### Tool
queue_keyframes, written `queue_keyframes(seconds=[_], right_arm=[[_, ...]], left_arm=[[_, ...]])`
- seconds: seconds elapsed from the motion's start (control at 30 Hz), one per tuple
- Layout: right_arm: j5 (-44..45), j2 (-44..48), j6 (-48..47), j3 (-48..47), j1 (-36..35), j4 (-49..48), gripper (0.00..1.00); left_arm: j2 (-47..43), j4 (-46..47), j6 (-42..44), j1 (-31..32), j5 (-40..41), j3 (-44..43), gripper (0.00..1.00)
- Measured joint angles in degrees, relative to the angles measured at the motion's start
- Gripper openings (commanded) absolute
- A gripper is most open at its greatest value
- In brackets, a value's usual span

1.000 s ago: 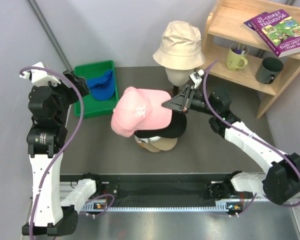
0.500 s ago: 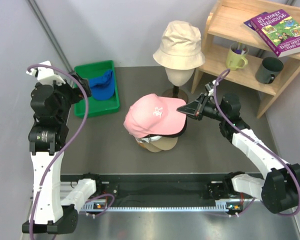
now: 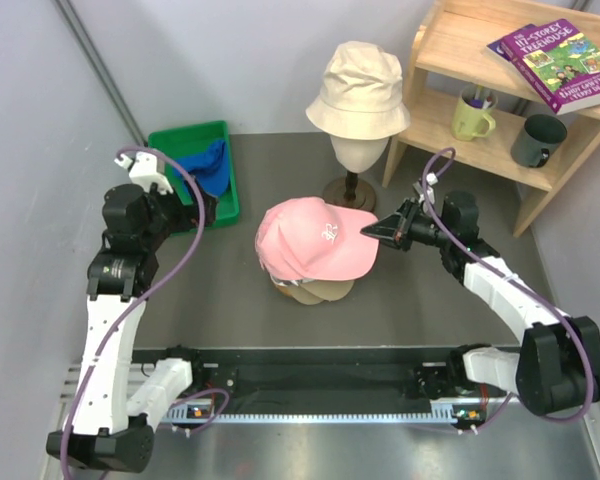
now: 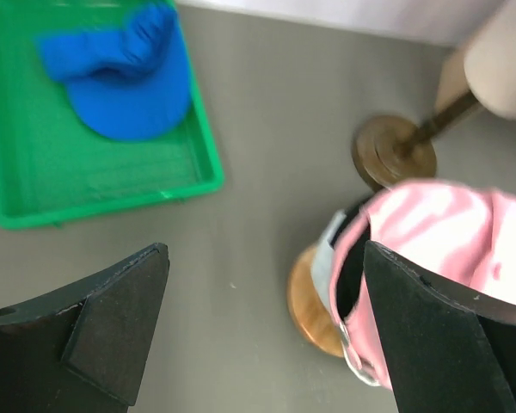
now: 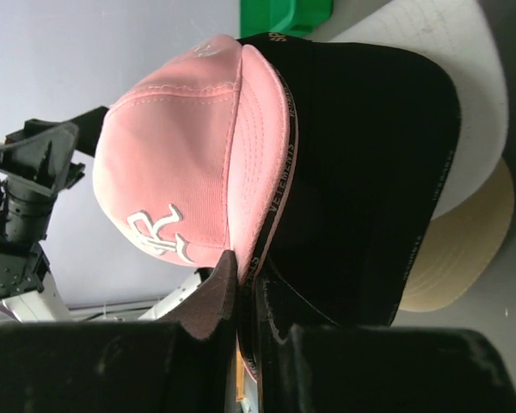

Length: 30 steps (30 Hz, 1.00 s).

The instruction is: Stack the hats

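My right gripper should next go down a little, gently toward the edges of the white and tan caps below, and open, because the pink cap's edge stands off them.
The pink cap (image 3: pixel 315 238) with a white logo sits on top of the white and tan caps (image 3: pixel 310 291) on the wooden stand at the table's middle. My right gripper (image 3: pixel 380 231) is shut on the pink cap's brim; the wrist view shows the brim (image 5: pixel 267 155) pinched between the fingers. My left gripper (image 3: pixel 202 205) is open and empty, between the green tray and the stack. The blue cap (image 3: pixel 208 165) lies in the green tray (image 3: pixel 228 196), also seen in the left wrist view (image 4: pixel 125 82). The cream bucket hat (image 3: pixel 360 90) sits on the head form.
The head form's round base (image 3: pixel 346 190) stands just behind the stack. A wooden shelf (image 3: pixel 500 120) with mugs and a book is at the back right. The stand's wooden base (image 4: pixel 314 305) shows in the left wrist view.
My right gripper has carried the pink cap right and down onto the stack. My left arm has swung right and lower, toward the stack.
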State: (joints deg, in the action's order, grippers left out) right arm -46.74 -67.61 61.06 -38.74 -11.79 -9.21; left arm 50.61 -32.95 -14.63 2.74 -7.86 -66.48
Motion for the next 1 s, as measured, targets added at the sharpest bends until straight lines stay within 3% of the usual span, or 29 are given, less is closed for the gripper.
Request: queue_keyframes(seconds=[0.47, 1.0], right_arm=[[-3.8, -8.4, -3.6, 0.1, 2.0, -3.2, 0.0], [-4.4, -9.7, -4.5, 0.1, 2.3, -3.6, 0.0]], left_arm=[[-1.5, 8.9, -8.7, 1.2, -12.8, 22.3, 0.95], [0.3, 23.3, -16.3, 1.2, -17.0, 31.9, 0.95]])
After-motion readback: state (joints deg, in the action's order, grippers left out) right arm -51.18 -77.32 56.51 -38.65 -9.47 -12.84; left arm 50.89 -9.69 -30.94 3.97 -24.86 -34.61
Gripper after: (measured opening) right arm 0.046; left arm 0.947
